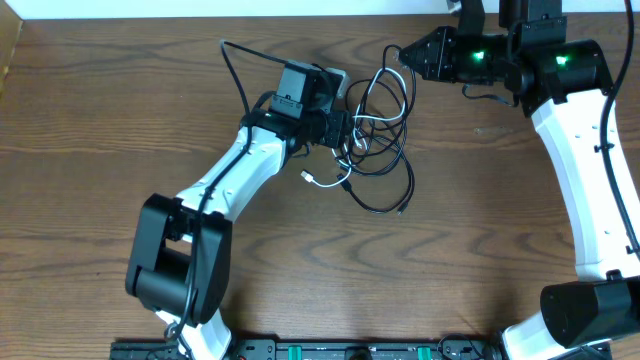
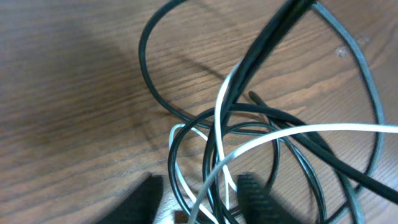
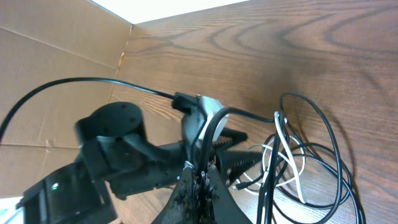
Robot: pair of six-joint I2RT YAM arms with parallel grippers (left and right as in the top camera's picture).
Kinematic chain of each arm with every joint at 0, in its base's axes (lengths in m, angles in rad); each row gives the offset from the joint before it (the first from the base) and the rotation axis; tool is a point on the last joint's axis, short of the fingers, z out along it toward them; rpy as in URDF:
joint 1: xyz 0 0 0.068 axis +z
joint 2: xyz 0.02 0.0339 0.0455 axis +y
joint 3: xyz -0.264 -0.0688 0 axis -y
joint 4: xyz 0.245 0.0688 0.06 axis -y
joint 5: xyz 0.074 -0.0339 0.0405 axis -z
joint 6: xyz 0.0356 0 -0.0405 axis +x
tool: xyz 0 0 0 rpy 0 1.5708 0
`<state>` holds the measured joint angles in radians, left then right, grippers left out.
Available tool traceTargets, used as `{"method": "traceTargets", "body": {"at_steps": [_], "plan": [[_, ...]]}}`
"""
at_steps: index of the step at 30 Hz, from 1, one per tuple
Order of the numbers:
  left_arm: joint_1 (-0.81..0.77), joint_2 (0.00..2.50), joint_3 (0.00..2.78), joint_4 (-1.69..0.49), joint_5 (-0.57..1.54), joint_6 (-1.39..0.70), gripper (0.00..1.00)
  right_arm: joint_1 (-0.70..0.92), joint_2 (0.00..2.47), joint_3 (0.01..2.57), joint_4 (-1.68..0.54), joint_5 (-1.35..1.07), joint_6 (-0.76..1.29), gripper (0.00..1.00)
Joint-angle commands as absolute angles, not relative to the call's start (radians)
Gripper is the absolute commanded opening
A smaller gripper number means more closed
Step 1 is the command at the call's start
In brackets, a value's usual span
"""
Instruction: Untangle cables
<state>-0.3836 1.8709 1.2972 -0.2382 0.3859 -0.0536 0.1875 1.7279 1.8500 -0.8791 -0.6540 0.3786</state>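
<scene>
My right gripper should next pull the black cable to the right in the overhead view and then down over bare table, because it still runs into the tangled heap.
The cables point(image 1: 380, 140) lie in a tangled heap of black and white loops on the wooden table. A white plug end point(image 1: 308, 178) sticks out at the left and a black plug end point(image 1: 402, 211) at the bottom. My left gripper point(image 1: 345, 130) is down in the heap's left side. In the left wrist view it point(image 2: 202, 200) is open, with white strands point(image 2: 311, 129) and black strands point(image 2: 149, 81) running loosely between its fingers. My right gripper point(image 1: 403, 55) hangs above the heap's top right. It point(image 3: 200, 177) is shut on a black cable point(image 3: 214, 134) that rises in a slack bend from the pile.
The left arm's own thick black wire point(image 1: 235, 75) loops over the table behind its wrist. A cardboard wall point(image 3: 50, 56) stands beyond the table's far left edge. The left arm point(image 3: 118, 146) sits close in front of my right gripper.
</scene>
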Motion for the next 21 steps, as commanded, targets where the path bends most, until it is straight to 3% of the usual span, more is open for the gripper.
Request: {"method": "traceTargets", "body": {"at_steps": [1, 2, 9, 21], "plan": [[-0.386, 1.887, 1.295, -0.228, 0.389, -0.054, 0.13, 0.191, 1.728, 1.849, -0.885, -0.647, 0.362, 0.01], [-0.386, 1.885, 1.295, -0.222, 0.405, -0.065, 0.08, 0.191, 1.728, 1.849, -0.888, -0.638, 0.362, 0.01], [-0.385, 1.878, 1.296, -0.221, 0.473, -0.081, 0.07, 0.17, 1.728, 1.849, -0.922, -0.62, 0.36, 0.01], [-0.304, 1.602, 1.297, -0.061, 0.734, -0.423, 0.08, 0.11, 1.768, 1.843, -1.094, -0.163, 0.359, 0.01]]}}
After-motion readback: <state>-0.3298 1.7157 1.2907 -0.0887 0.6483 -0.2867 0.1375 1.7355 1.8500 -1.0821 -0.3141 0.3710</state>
